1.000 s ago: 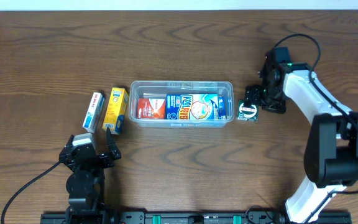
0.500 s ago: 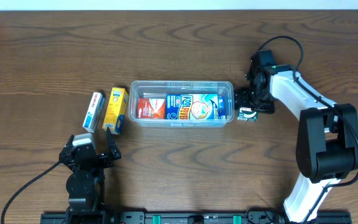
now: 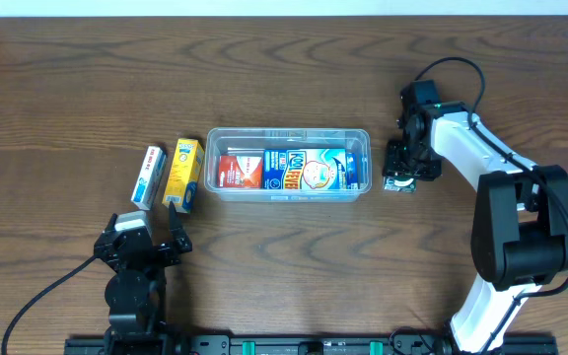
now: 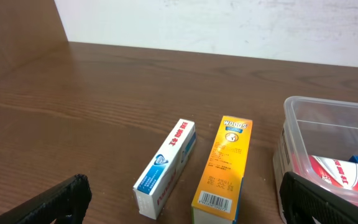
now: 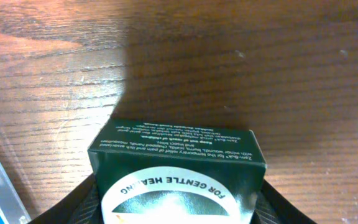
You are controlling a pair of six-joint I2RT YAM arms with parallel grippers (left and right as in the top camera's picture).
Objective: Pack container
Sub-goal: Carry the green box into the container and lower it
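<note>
The right gripper next lifts the green box over the container [image 3: 287,132] and brings it down. It then lets go in the container's far corner by the yellow box, where space shows.
The clear container [image 3: 287,132] lies mid-table with a red box [image 3: 234,170] and a blue box [image 3: 309,169] inside; its corner shows in the left wrist view [image 4: 303,109]. A dark green box [image 3: 398,183] sits just right of the container. My right gripper [image 3: 401,174] is over it, fingers pressed on both sides of the green box [image 5: 179,158]. My left gripper [image 3: 146,237] is open and empty near the front edge, below a white box [image 4: 166,165] and a yellow box [image 4: 225,165].
The white box [image 3: 149,176] and the yellow box [image 3: 182,175] lie side by side just left of the container. The right arm's cable loops behind it at the back right.
The right gripper has come in from the right, turned over the green box and closed round it; the box has shifted slightly right. The left arm has not moved.
</note>
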